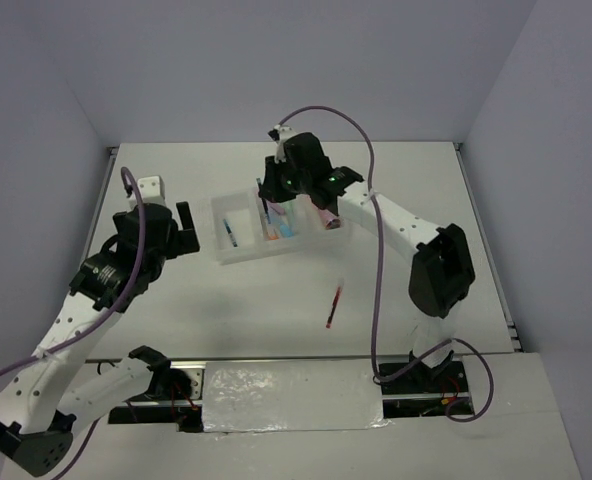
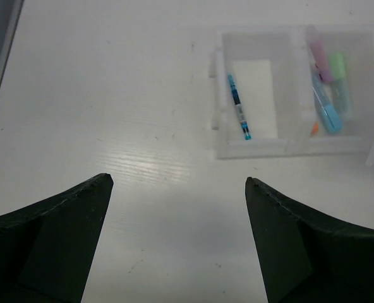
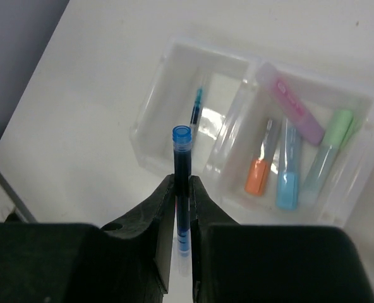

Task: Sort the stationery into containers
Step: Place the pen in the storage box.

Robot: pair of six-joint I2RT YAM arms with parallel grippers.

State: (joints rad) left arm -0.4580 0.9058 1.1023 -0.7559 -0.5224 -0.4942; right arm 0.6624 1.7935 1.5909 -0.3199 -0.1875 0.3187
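Note:
The thin blue pen's tray section is below and left in the top view, so my right gripper should shift there next, lower, and release pen beside pen.
The white three-compartment tray (image 1: 246, 254) lies mid-table. Its left compartment holds a thin blue pen (image 1: 231, 234); the middle one holds orange (image 3: 260, 174), light-blue (image 3: 288, 184), green (image 3: 329, 148) and purple (image 3: 291, 104) markers. A pink item (image 1: 326, 218) shows at the right compartment, partly hidden by the arm. My right gripper (image 3: 182, 186) is shut on a dark blue pen (image 3: 182, 161), held upright above the tray's left half (image 3: 150, 142). A red pen (image 1: 334, 305) lies on the table in front of the tray. My left gripper (image 2: 177, 183) is open and empty, left of the tray (image 2: 263, 146).
Grey walls close in the table on the left, back and right. A foil-covered strip (image 1: 291, 395) lies between the arm bases at the near edge. The right arm's purple cable (image 1: 376, 290) hangs beside the red pen.

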